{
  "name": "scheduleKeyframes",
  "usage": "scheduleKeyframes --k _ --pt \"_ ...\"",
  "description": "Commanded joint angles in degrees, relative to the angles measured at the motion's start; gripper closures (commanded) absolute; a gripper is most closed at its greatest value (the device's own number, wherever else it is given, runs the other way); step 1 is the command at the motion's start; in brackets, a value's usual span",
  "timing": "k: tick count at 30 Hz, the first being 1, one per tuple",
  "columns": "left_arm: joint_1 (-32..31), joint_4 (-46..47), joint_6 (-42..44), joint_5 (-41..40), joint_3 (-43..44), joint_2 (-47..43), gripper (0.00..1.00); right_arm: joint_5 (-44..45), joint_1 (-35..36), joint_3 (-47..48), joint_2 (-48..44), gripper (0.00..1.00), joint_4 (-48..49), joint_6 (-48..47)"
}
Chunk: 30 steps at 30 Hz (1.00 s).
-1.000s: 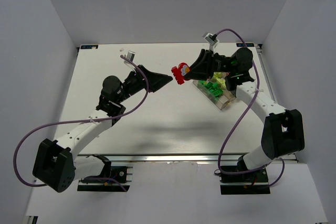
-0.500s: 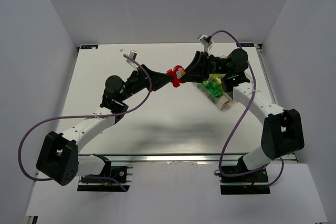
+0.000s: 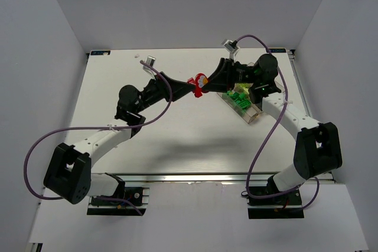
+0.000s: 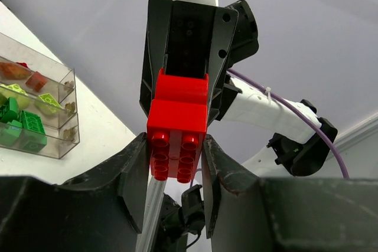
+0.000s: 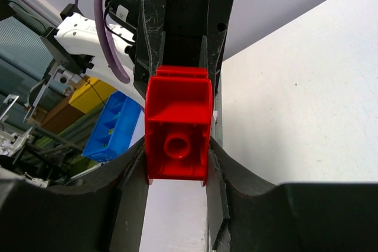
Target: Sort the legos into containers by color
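Note:
I need to swing my right gripper to its right in the top view next. Then I should lower it to the compartment with red legos below and let go of red among red.
Two joined red legos hang in the air above the middle of the table, caught between both grippers. My left gripper comes at them from the left and is shut on their studded end. From the right, my right gripper is shut on their hollow end. In each wrist view the other gripper's black fingers face the camera from behind the red legos. The clear container tray lies under the right arm, with green legos in it. In the left wrist view the tray also holds red legos and pale yellow-green ones.
The white table stretches below the raised grippers. A blue bin stands beyond the table's edge in the right wrist view. Purple cables loop off both arms.
My left gripper has reached right to the red legos and closed on them. My right gripper carried the legos a little to the left and has kept its grip.

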Motion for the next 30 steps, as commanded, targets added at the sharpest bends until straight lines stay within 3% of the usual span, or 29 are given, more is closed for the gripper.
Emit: scheduleKeyframes --k 1,7,10,11,12,13,14,16,18,22,30 --pt "-0.01 2.12 -1.94 1.91 -0.3 0.01 1.0 -0.29 -0.07 0.65 -0.19 1.0 1.24 -2.79" --pt "3.5 2.29 -2.65 2.26 -3.64 -1.92 1.0 -1.34 -5.95 3.64 1.39 1.0 0.63 -4.01" --pt "5.7 1.51 -3.0 2.87 -5.66 -3.59 1.0 -1.61 -10.0 6.36 2.36 1.0 -5.68 -8.22" --pt "6.14 0.98 -2.74 2.96 -5.93 -4.2 1.0 -1.35 -10.96 8.02 2.54 1.0 -8.83 -13.81" --pt "6.41 0.54 -2.56 3.14 -6.19 -4.55 1.0 -0.74 -12.36 9.26 2.45 1.0 -19.39 -18.21" --pt "6.84 -0.33 -2.39 3.14 -6.45 -4.82 1.0 3.36 -12.9 11.01 2.54 1.0 -27.68 -24.17" --pt "6.94 -0.95 -1.95 3.14 -6.37 -4.99 1.0 7.05 -13.34 13.29 2.8 1.0 -36.9 -38.68" --pt "7.02 -2.96 -0.9 3.14 -5.76 -5.26 1.0 19.05 -13.7 19.19 3.5 1.0 -55.6 -50.02" --pt "7.02 -5.95 -0.1 3.05 -5.05 -5.26 1.0 26.92 -14.39 20.69 3.59 1.0 -60.61 -59.68" --pt "7.02 -10.27 2.79 2.79 -3.56 -5.52 1.0 41.86 -16.59 25.08 6.57 1.0 -70.45 -69.92" --pt "6.94 -15.46 5.26 2.61 -1.27 -5.7 1.0 51.38 -25.47 44.84 24.23 1.0 -88.74 -85.65"
